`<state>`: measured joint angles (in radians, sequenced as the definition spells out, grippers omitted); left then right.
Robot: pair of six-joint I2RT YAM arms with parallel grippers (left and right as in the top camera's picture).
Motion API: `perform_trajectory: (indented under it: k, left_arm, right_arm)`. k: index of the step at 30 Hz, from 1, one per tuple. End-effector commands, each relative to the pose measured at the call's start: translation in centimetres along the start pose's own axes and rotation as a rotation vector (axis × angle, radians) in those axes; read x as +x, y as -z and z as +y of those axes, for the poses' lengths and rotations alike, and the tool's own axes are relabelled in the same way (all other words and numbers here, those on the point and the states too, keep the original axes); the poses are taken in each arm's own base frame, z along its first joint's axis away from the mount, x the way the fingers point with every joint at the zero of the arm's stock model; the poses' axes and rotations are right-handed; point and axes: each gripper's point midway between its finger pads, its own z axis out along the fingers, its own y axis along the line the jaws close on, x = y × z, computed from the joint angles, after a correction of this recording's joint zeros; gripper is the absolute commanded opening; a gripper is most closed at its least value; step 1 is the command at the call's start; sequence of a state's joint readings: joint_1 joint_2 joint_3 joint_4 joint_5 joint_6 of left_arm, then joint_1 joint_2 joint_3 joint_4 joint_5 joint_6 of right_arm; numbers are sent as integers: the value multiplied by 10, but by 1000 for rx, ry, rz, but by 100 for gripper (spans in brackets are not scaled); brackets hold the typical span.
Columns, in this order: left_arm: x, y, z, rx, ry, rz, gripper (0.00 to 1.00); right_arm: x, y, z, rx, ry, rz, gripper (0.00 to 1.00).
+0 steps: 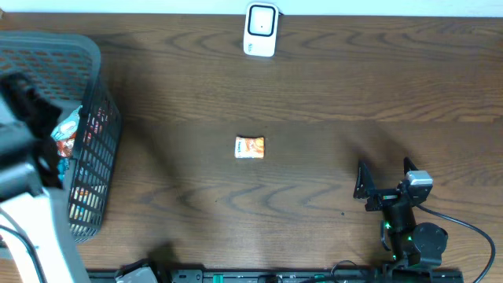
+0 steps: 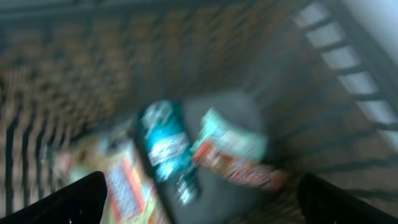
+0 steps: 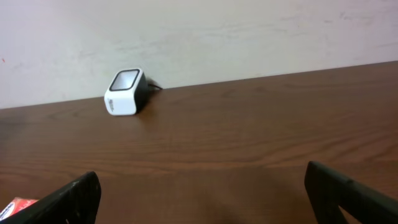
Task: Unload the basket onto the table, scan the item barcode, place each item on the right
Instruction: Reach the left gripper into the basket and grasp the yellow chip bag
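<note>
My left gripper draws its open fingers back and down onto the orange-striped packet (image 2: 126, 185) next, since it lies beside the teal one, below and back of the gripper.
A small orange snack packet (image 1: 250, 147) lies flat on the wooden table near its middle; its red-and-white corner (image 3: 18, 206) shows in the right wrist view. The white barcode scanner (image 1: 260, 29) stands at the table's far edge by the wall, also visible as the scanner (image 3: 125, 91) facing the right gripper. My right gripper (image 1: 385, 174) hangs above the table at the front right, open and empty (image 3: 199, 199), well right of the packet. My left gripper (image 2: 199, 199) hangs open over the basket, nothing between its fingers; that view is blurred.
A grey mesh basket (image 1: 94, 94) stands at the left edge with several packets inside, among them a teal one (image 2: 165, 146) and an orange-red one (image 2: 239, 163). The left arm (image 1: 31, 196) reaches over it. A cable (image 1: 471, 228) trails from the right arm.
</note>
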<state>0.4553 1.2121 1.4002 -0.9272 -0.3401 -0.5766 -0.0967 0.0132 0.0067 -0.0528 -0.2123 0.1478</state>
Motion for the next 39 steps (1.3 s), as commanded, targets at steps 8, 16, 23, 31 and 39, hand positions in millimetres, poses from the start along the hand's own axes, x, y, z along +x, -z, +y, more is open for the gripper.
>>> perform_trajectory:
  k: [8,16,23,31,39]
  left_arm:
    - [100,-119,104,-377,363,547,98]
    - [155,-149,129,-461,347,663,98]
    - [201,-163,145,-475,342,682,98]
    - [249,-176,154,-439,364,687,19]
    - [229,-176,101,-183,464,741,7]
  right_arm:
    - [1,0,1,-4,11,4,99]
    - [1,0,1,-4,11,4,99]
    - [1,0,1,-4,11,4,99]
    - [1,0,1,-4,11,4,99]
    - [1,0,1,-4,11,4,99]
